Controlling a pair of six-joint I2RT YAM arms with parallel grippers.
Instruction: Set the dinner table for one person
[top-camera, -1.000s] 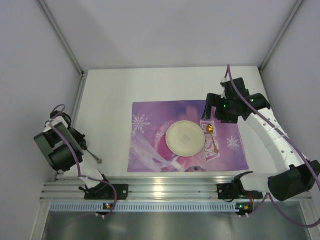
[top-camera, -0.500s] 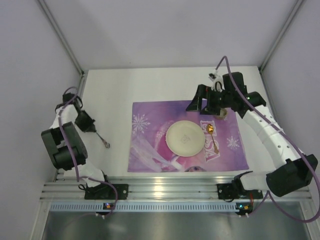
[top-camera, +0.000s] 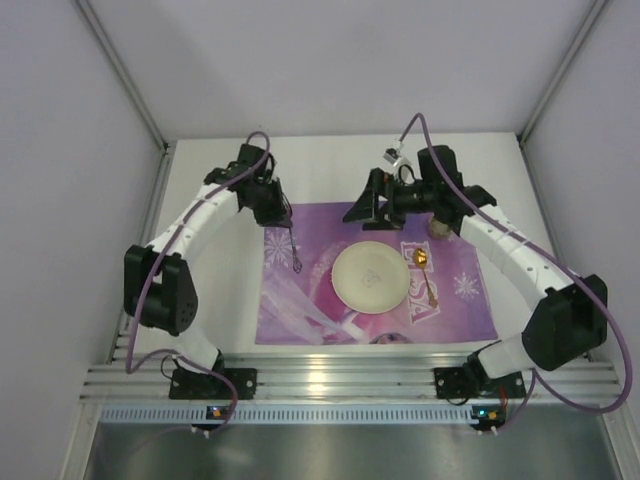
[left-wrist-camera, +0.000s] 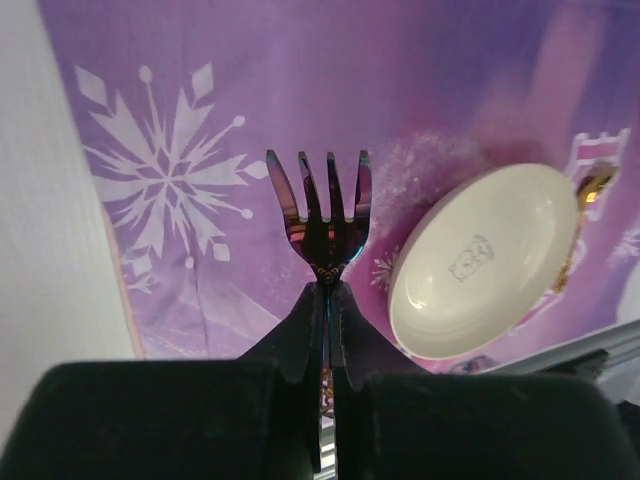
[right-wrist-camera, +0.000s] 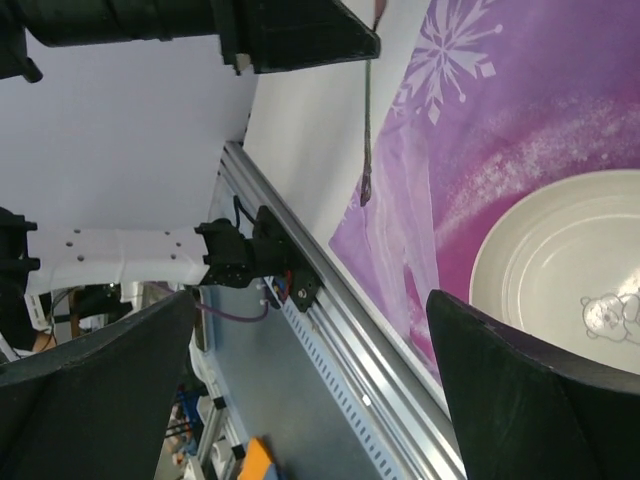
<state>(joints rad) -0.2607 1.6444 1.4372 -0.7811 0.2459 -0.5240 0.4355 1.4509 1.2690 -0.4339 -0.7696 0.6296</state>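
Note:
The left gripper moves toward the plate and down next, and lets go of the fork on the placemat between snowflake and plate, since the spoon takes the plate's other side.
My left gripper is shut on the handle of a dark iridescent fork, which hangs above the left part of the purple placemat. In the left wrist view the gripper pinches the fork, tines pointing away. A cream plate sits mid-placemat, with a gold spoon to its right. My right gripper is open and empty above the placemat's far edge, behind the plate. The white dinner table lies under everything.
A small tan object sits by the right arm at the placemat's far right corner. The ribbed aluminium rail runs along the near edge. White walls enclose the table on three sides. The right wrist view shows the plate and hanging fork.
My left arm has swung from the table's left edge to over the placemat, carrying the fork. My right gripper has moved left, away from the spoon, and stayed open.

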